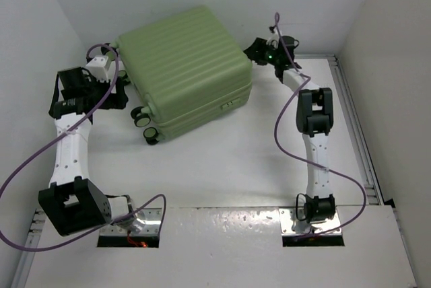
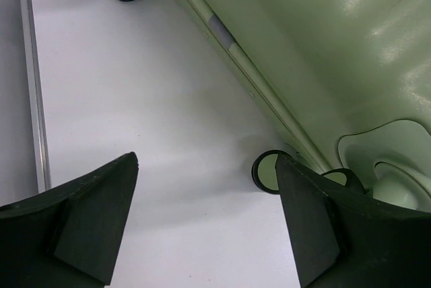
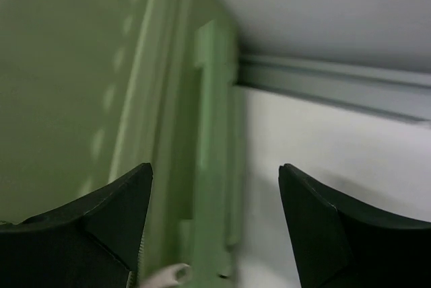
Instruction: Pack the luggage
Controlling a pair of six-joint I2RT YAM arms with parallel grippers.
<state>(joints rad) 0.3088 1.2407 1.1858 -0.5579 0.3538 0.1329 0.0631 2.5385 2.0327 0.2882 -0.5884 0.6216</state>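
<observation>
The robot will bring its right gripper back and to the left in the top view and close it around the suitcase's green handle [image 3: 212, 133], since that part stands out from the shell.
The luggage [image 1: 185, 66], a light-green ribbed hard-shell suitcase, lies shut on the white table at the back centre, its black wheels [image 1: 143, 118] facing the left front. My left gripper [image 1: 122, 96] sits high beside its left side, open; in the left wrist view the left gripper [image 2: 202, 167] has only bare table between its fingers, and the right finger [image 2: 310, 227] stands just in front of a wheel [image 2: 264, 171]. My right gripper [image 1: 254, 51] is at the suitcase's front right corner. The right gripper [image 3: 215, 173] is open, facing the green carry handle [image 3: 212, 133] on the suitcase's right end.
A metal rail [image 1: 353, 120] runs along the table's right edge, and another rail [image 2: 34, 79] along the left. White walls close in the back and both sides. Purple cables [image 1: 289, 120] loop from both arms. A pale zip pull [image 3: 168, 274] shows by the right gripper.
</observation>
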